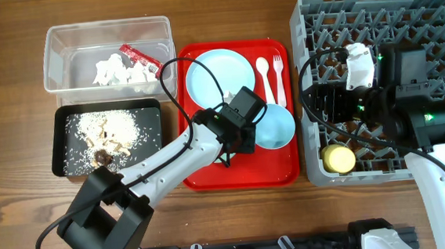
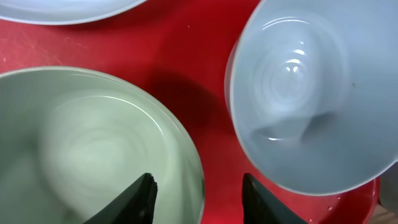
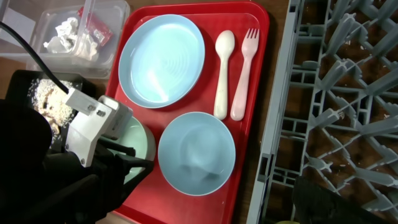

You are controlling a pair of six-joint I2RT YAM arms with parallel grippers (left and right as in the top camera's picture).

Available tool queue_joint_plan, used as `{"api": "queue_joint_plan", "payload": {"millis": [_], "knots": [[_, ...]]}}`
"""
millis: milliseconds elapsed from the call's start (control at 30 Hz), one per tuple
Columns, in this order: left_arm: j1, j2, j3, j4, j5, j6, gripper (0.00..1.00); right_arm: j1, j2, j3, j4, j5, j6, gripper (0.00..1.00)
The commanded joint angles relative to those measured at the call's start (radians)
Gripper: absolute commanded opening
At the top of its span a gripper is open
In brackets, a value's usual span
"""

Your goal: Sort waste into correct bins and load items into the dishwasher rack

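Observation:
My right gripper should next move down from the rack onto the pale green bowl's rim (image 3: 148, 140) on the side toward the light blue bowl, because one finger fits in the gap there.
My left gripper (image 1: 237, 136) (image 2: 199, 186) is open over the red tray, straddling the rim of the pale green bowl (image 2: 93, 149) (image 3: 140, 144): one finger is inside it and the other is over the tray. The light blue bowl (image 1: 276, 125) (image 2: 311, 93) stands just to its right. The light blue plate (image 1: 219, 76), white spoon (image 1: 264, 76) and fork (image 1: 279, 77) lie on the tray behind. My right gripper (image 1: 325, 105) is open and empty above the grey dishwasher rack (image 1: 427, 16). Tissue (image 1: 117, 71) and a red wrapper (image 1: 141, 58) lie in the clear tub (image 1: 53, 42). Food scraps (image 1: 105, 133) lie in the black tray (image 1: 58, 152).
The red tray (image 1: 242, 174) lies between the bins and the rack. A yellow round object (image 1: 339, 159) sits in the rack's front left corner. My left arm reaches diagonally from the front edge across the table. Cables loop above both arms.

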Motion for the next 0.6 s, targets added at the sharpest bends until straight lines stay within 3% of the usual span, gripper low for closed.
{"api": "queue_joint_plan", "payload": {"millis": [0, 167, 333, 467, 567], "knots": [[0.03, -0.053, 0.04, -0.01, 0.038, -0.01, 0.48, 0.006, 0.004, 0.019, 0.006, -0.009, 0.026, 1.0], [0.144, -0.185, 0.056, -0.066, 0.119, -0.01, 0.55, 0.006, 0.022, 0.017, 0.014, -0.01, 0.158, 0.99], [0.294, -0.323, 0.056, -0.156, 0.136, -0.009, 0.61, 0.04, 0.087, 0.017, 0.032, -0.055, 0.201, 0.91], [0.43, -0.417, 0.056, -0.202, 0.136, -0.006, 0.7, 0.169, 0.164, 0.017, 0.079, -0.053, 0.25, 0.84], [0.533, -0.458, 0.056, -0.232, 0.136, -0.005, 0.75, 0.295, 0.219, 0.017, 0.129, 0.002, 0.314, 0.83]]}}
